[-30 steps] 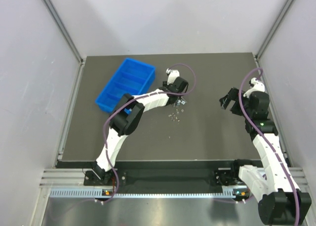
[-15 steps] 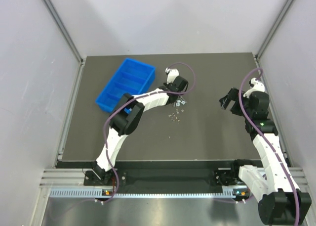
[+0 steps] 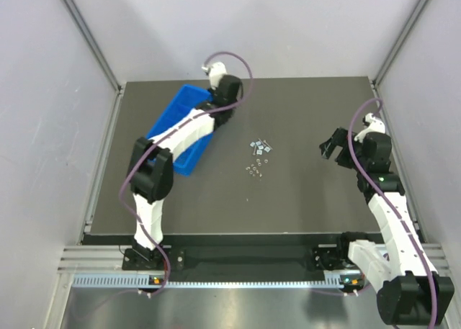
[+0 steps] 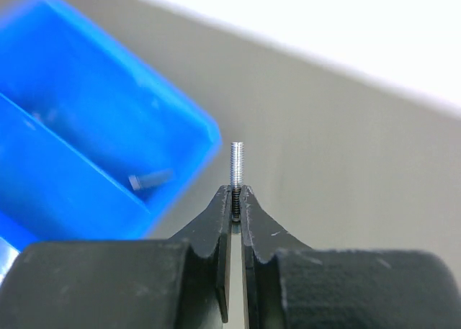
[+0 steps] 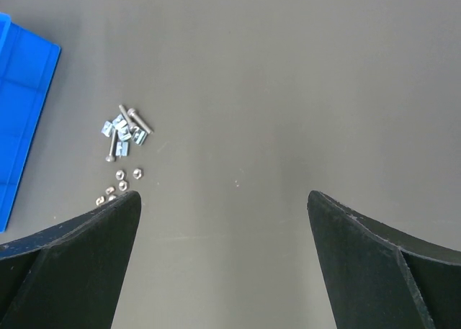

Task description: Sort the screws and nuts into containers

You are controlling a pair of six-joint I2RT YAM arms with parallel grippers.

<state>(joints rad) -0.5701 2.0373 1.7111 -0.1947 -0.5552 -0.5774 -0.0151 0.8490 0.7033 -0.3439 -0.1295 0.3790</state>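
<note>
The robot will next move its left gripper to the left in the top view, over the tray's far end section point(image 3: 190, 96) point(image 4: 133, 138), to let go of its screw where another screw already lies.
The blue four-compartment tray point(image 3: 171, 111) lies at the back left, partly under my left arm. My left gripper point(image 3: 216, 101) is at its far end, shut on a silver screw point(image 4: 237, 163) that sticks up from the fingertips. In the left wrist view the gripper point(image 4: 236, 194) hangs over the mat just beside the tray's corner point(image 4: 207, 131); one screw point(image 4: 148, 179) lies in that end compartment. Loose screws point(image 3: 259, 145) and nuts point(image 3: 253, 170) lie mid-table, and the right wrist view shows the same screws point(image 5: 124, 127) and nuts point(image 5: 126, 176). My right gripper point(image 3: 331, 146) is open and empty, right of the pile.
The dark mat point(image 3: 302, 199) is bounded by grey enclosure walls and aluminium posts at the back corners. The tray's edge shows at the left of the right wrist view point(image 5: 21, 106). A purple cable loops over each arm.
My left arm has swung from the pile at mid-table up and left to the tray's far end, carrying the screw. The right arm has not moved.
</note>
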